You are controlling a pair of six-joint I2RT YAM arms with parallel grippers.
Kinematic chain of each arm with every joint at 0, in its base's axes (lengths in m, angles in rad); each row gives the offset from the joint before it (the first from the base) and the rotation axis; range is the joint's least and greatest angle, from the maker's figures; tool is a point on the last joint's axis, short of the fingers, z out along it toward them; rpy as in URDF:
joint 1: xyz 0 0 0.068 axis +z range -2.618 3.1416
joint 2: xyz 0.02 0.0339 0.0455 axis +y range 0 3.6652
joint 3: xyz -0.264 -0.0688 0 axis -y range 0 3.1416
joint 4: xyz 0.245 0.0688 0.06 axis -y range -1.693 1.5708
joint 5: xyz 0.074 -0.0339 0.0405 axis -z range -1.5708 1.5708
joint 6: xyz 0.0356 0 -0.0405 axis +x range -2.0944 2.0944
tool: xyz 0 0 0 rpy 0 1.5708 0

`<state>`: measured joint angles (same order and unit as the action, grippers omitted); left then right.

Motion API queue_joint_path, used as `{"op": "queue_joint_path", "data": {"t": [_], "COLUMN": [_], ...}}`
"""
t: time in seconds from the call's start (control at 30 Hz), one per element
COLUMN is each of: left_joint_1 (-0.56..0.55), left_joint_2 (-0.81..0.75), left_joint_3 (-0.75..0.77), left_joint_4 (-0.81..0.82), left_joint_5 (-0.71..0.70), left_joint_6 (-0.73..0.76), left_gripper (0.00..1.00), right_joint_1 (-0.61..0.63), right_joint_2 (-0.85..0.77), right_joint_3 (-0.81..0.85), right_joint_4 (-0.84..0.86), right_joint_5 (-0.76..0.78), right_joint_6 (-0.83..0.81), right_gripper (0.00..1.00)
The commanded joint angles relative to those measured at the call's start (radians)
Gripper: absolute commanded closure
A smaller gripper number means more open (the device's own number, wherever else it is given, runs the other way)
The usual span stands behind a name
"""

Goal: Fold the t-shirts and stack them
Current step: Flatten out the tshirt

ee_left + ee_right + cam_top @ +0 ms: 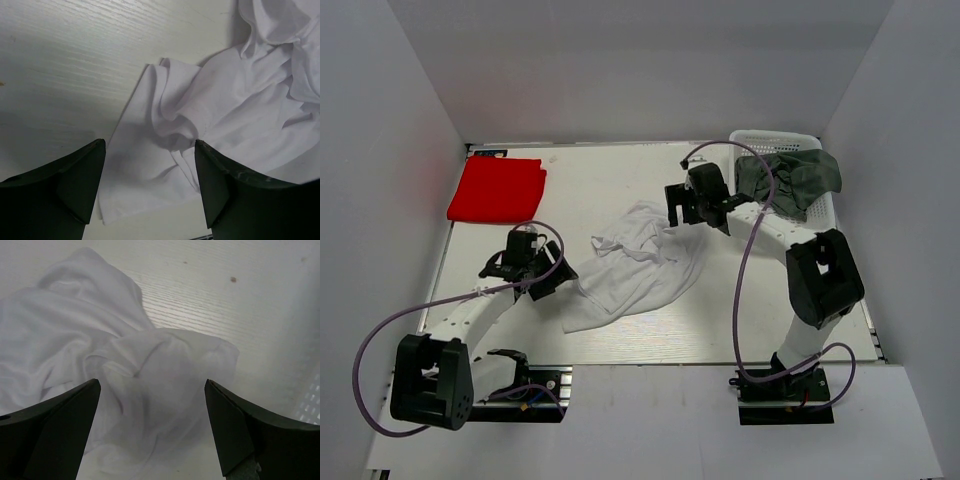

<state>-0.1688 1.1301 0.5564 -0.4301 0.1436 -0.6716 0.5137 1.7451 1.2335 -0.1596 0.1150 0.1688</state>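
Note:
The white shirt's edge is just beyond the open fingers of my right gripper, so my right gripper will next move down and slightly outward onto the shirt's far corner on the basket side.
A crumpled white t-shirt lies in a heap at the table's middle. A folded bright red t-shirt lies flat at the far left. A dark grey-green t-shirt hangs over the basket at the far right. My left gripper is open and empty, hovering above the white shirt's left corner. My right gripper is open and empty, hovering above the white shirt's far right edge.
A white plastic lattice basket stands at the far right corner, beside my right arm. White walls enclose the table on three sides. Purple cables loop from both arms.

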Motion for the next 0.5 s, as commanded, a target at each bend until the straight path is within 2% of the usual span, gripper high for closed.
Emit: {"op": "queue_joint_path", "data": {"t": [0.0, 0.13, 0.23, 0.27, 0.37, 0.4, 0.47], "left_joint_1": [-0.034, -0.061, -0.084, -0.095, -0.106, -0.116, -0.126], "left_joint_2": [0.008, 0.074, 0.115, 0.115, 0.137, 0.146, 0.155], "left_joint_3": [0.033, 0.056, 0.076, 0.076, 0.076, 0.085, 0.099], "left_joint_4": [0.030, 0.074, 0.085, 0.094, 0.122, 0.122, 0.122], "left_joint_5": [0.011, 0.031, 0.031, 0.031, 0.044, 0.044, 0.030], "left_joint_6": [-0.013, 0.009, 0.009, 0.009, 0.018, 0.018, 0.018], "left_gripper": [0.19, 0.24, 0.34, 0.44, 0.63, 0.81, 1.00], "right_joint_1": [-0.009, -0.012, -0.012, -0.017, -0.018, -0.015, -0.017], "right_joint_2": [0.011, 0.060, 0.117, 0.151, 0.204, 0.235, 0.269], "right_joint_3": [-0.014, 0.023, 0.061, 0.070, 0.127, 0.159, 0.202], "right_joint_4": [0.049, 0.049, 0.049, 0.057, 0.060, 0.054, 0.054], "right_joint_5": [0.120, 0.132, 0.161, 0.166, 0.160, 0.157, 0.153], "right_joint_6": [0.046, 0.043, 0.069, 0.069, 0.072, 0.072, 0.075], "right_gripper": [0.10, 0.10, 0.10, 0.10, 0.10, 0.10, 0.13]}}
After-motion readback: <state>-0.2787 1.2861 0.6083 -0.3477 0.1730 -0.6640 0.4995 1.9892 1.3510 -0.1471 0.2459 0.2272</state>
